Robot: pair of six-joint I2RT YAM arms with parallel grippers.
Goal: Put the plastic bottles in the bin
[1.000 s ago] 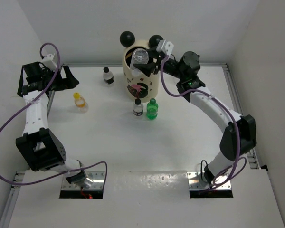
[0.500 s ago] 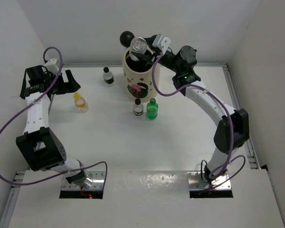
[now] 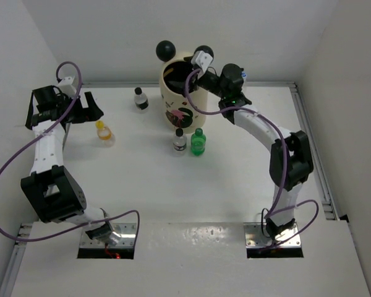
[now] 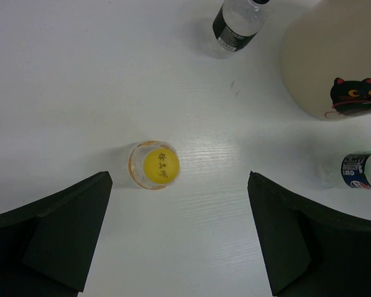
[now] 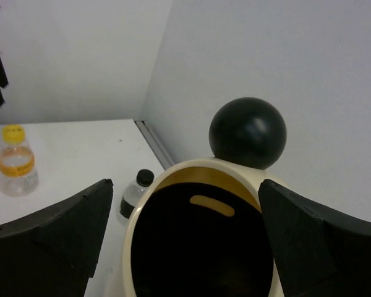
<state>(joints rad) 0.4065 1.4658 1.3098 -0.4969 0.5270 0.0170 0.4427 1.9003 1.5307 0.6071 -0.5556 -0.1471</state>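
The left gripper comes down over the yellow-capped bottle's top (image 3: 101,125) (image 4: 161,166) next, one open finger to each side, because the bottle stands upright with its cap uppermost.
The bin (image 3: 187,111) stands at the back centre, cream with two black ball ears. My right gripper (image 3: 187,76) hangs open over its mouth with nothing between the fingers. In the right wrist view the bin (image 5: 136,213) shows only a dark inside below the open gripper (image 5: 185,201). On the table stand a yellow-capped bottle (image 3: 103,132), a black-capped bottle (image 3: 140,99), a second black-capped one (image 3: 179,140) and a green bottle (image 3: 198,142). My left gripper (image 3: 65,106) is open above the table at the left. The yellow-capped bottle (image 4: 154,164) lies just ahead of that gripper (image 4: 178,201), near its left finger.
White walls close in the table at the back and on both sides. A metal rail (image 3: 309,136) runs along the right edge. The black-capped bottle (image 5: 135,193) stands close beside the bin's left wall, and the other two bottles stand in front of the bin.
My right gripper carried a clear bottle over the bin's mouth, then opened. The bottle is gone from between its fingers. The left arm shifted slightly early on, then held still.
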